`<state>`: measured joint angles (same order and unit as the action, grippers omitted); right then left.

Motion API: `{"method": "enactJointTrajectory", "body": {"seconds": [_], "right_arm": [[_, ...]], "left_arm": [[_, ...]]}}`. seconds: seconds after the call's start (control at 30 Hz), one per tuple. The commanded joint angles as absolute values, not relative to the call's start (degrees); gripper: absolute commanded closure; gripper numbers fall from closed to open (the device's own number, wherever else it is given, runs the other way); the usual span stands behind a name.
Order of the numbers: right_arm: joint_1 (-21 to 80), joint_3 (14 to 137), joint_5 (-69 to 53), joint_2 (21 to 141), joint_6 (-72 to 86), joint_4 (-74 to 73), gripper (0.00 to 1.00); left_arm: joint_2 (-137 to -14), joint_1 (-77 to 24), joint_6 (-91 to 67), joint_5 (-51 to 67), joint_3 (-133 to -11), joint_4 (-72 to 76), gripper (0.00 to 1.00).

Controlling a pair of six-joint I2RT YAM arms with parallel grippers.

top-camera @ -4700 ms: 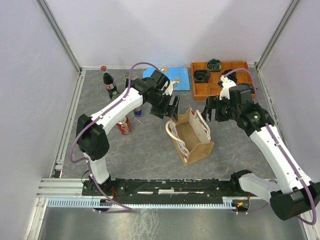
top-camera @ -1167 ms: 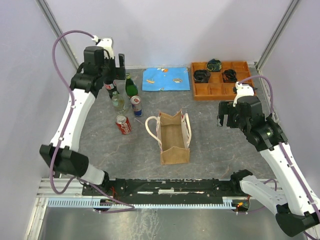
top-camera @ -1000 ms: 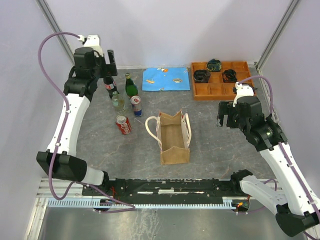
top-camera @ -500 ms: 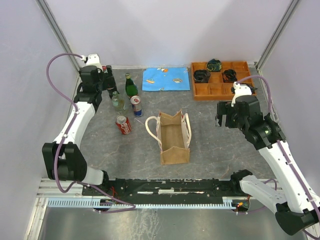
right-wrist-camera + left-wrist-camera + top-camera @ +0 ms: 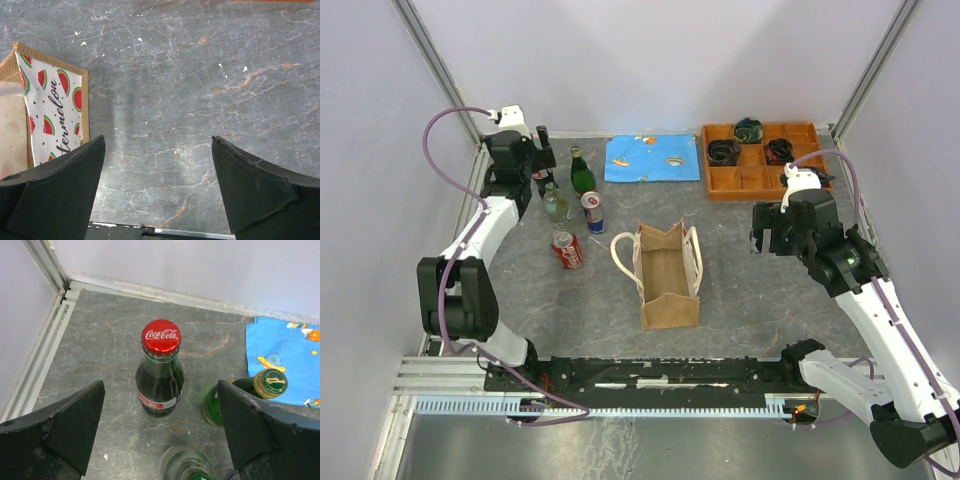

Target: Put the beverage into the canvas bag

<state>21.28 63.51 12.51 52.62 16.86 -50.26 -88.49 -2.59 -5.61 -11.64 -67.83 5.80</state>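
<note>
The Coca-Cola bottle stands upright below my left gripper's open fingers, which will next lower around its red-capped top and close.
The canvas bag (image 5: 668, 276) stands open in the middle of the table, cream handles at both sides; its watermelon-print lining shows in the right wrist view (image 5: 52, 117). A glass Coca-Cola bottle (image 5: 160, 371) with a red cap stands upright in the far left corner (image 5: 541, 180). My left gripper (image 5: 160, 385) is open above it, one finger at each side, not touching; it also shows in the top view (image 5: 542, 152). My right gripper (image 5: 158, 138) is open and empty over bare table to the right of the bag (image 5: 770, 232).
A green bottle (image 5: 246, 395), a clear bottle (image 5: 191, 466), a blue can (image 5: 592, 212) and a red cola can (image 5: 567, 249) stand beside the Coca-Cola bottle. A blue cloth (image 5: 653, 158) and an orange compartment tray (image 5: 752, 178) lie at the back. Walls close off the left corner.
My left arm has swung from the bag to the far left corner and is now over the Coca-Cola bottle. The bag now stands straighter. The right arm has drawn back slightly.
</note>
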Motion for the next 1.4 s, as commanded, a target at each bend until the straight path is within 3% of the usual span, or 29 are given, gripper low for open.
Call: {"method": "enactJointTrajectory", "body": {"seconds": [0.0, 0.6, 0.9, 1.1, 1.37], "right_arm": [[21.47, 65.59, 13.03, 52.64, 16.97, -49.21, 0.05], [21.48, 67.13, 13.95, 54.61, 16.28, -50.09, 0.05], [21.41, 68.23, 14.15, 55.70, 16.00, -50.45, 0.05], [21.52, 68.60, 14.06, 56.26, 15.80, -50.47, 0.05], [21.46, 69.59, 14.23, 57.03, 15.29, -51.15, 0.05]], "left_arm": [[-91.13, -2.12, -5.44, -12.38, -70.05, 11.16, 0.01], [-101.90, -1.38, -3.96, -13.25, -75.67, 15.57, 0.02], [-103.66, -1.27, -3.86, -13.23, -74.69, 17.22, 0.07], [-104.77, -1.06, -3.52, -13.62, -74.09, 19.05, 0.15], [-106.24, -0.91, -3.52, -13.73, -74.23, 20.20, 0.38]]}}
